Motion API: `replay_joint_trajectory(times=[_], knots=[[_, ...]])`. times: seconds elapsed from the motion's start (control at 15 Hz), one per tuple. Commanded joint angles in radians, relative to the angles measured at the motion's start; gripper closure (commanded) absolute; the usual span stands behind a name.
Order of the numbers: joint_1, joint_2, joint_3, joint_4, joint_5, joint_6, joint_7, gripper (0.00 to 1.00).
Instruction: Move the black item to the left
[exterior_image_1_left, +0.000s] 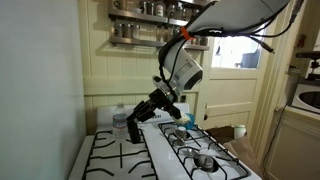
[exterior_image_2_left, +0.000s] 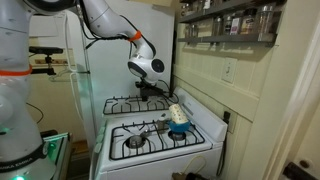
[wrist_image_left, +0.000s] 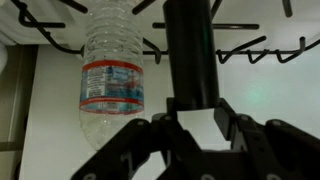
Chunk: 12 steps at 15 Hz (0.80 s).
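The slim black cylinder still hangs above the stove. I need to lower my gripper next by the black stove grate (exterior_image_1_left: 136, 142), beside the clear water bottle, to put the cylinder down.
In the wrist view my gripper (wrist_image_left: 192, 112) is shut on the black item (wrist_image_left: 190, 45), a slim black cylinder that sticks out past the fingertips over the white stove top. A clear water bottle (wrist_image_left: 112, 75) with a red and blue label is just left of it. In both exterior views the gripper (exterior_image_1_left: 141, 113) (exterior_image_2_left: 150, 91) hangs low over the back of the stove, close beside the bottle (exterior_image_1_left: 120, 123). The black item hangs below the fingers in those views.
Black stove grates (wrist_image_left: 265, 48) lie ahead of the gripper and cover the burners (exterior_image_1_left: 200, 150) (exterior_image_2_left: 145, 138). A blue and yellow object (exterior_image_1_left: 181, 121) (exterior_image_2_left: 178, 124) sits on the stove. The wall (exterior_image_1_left: 40, 80) and a shelf of jars (exterior_image_1_left: 140, 30) stand close by.
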Motion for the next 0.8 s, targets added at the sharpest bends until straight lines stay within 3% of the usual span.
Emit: replay_joint_trajectory(times=[0.0, 0.73], knots=[[-0.005, 0.055, 0.010, 0.046, 0.045, -0.018, -0.057, 0.83], [0.005, 0.155, 0.024, 0.131, -0.002, -0.072, -0.017, 0.83]])
